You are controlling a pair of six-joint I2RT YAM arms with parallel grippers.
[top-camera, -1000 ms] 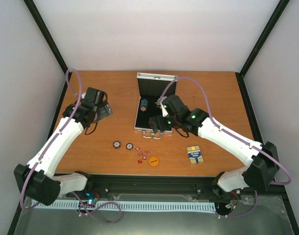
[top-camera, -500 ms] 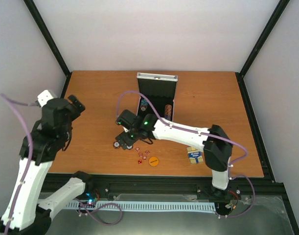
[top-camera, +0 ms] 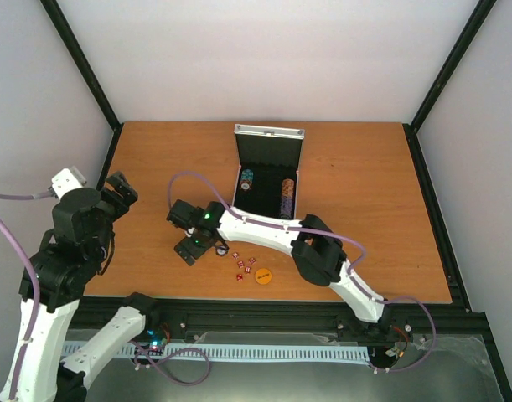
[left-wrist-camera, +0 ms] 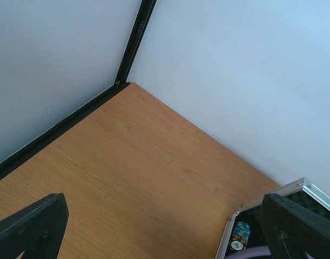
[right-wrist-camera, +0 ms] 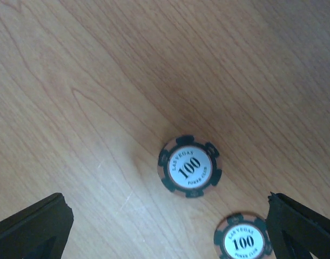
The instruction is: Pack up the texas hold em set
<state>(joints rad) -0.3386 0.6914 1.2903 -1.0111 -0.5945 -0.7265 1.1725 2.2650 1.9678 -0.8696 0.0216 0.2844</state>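
My right gripper will go down over the short stack of chips on the wood until its open fingers are on either side of that stack, then close.
The silver case [top-camera: 239,197] lies open at the table's middle back with its lid upright, and striped chip stacks [top-camera: 287,197] lie on their sides in its black lining. My right gripper [top-camera: 191,247] hangs open just over loose "100" chips on the wood. In the right wrist view a short stack of chips stands between my fingers [right-wrist-camera: 29,226] and another "100" chip [right-wrist-camera: 242,243] shows by the right finger. Red dice [top-camera: 245,266] and the orange disc [top-camera: 263,275] lie to the right of them. My left gripper [top-camera: 121,191] is raised at the left, open and empty. The card deck is hidden under the right arm.
The left wrist view shows bare wood toward the back left corner, the black frame post [left-wrist-camera: 133,40] and the case's corner with a chip stack [left-wrist-camera: 240,237]. White walls close the table on three sides. The right arm's purple cable [top-camera: 184,177] loops over the table.
My right arm has swung left from the case to over the loose chips. My left arm has risen and pulled back to the left edge.
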